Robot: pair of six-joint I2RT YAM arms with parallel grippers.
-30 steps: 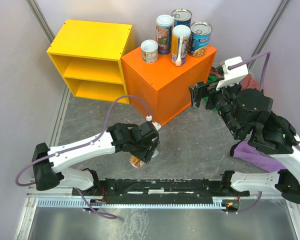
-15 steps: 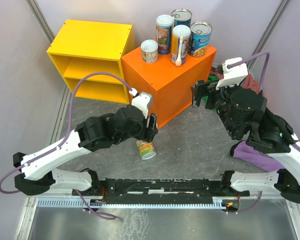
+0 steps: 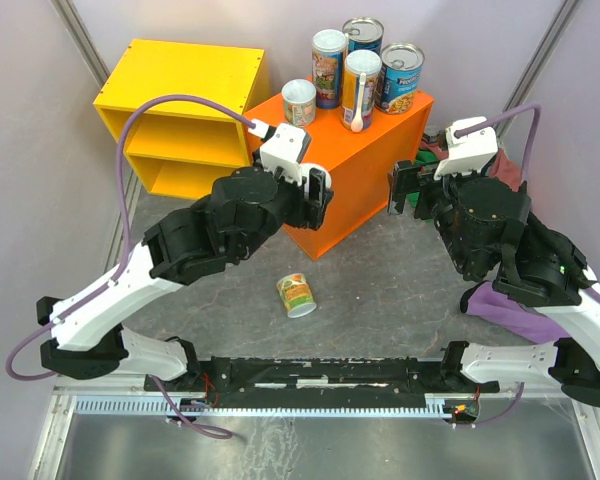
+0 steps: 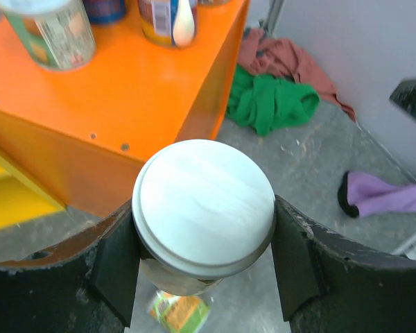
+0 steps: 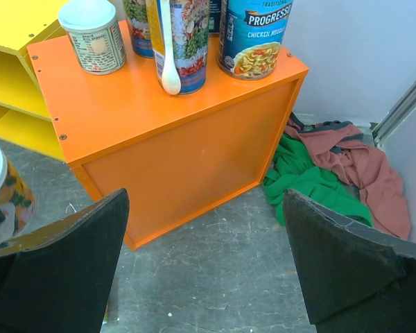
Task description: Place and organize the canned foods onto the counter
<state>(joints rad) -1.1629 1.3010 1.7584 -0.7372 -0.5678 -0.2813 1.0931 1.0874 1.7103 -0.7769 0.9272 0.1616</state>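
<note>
The orange surface is still open between the short can and the can with the spoon, so the left gripper will move outward onto that gap and release.
Several cans stand on the orange counter: a short one and taller ones behind it, also in the right wrist view. My left gripper is shut on a can with a pale silver top, held in the air by the counter's front corner; this can shows at the right wrist view's left edge. Another can with a green-orange label lies on its side on the floor below. My right gripper is open and empty, right of the counter.
A yellow open-fronted shelf unit stands left of the counter. A white spoon leans on a tall can. Green and reddish cloths lie right of the counter, a purple cloth under my right arm.
My left arm has risen from the floor with the can in its jaws and moved up toward the counter's front corner. The green-orange can stays lying on the floor. The right arm barely moved.
</note>
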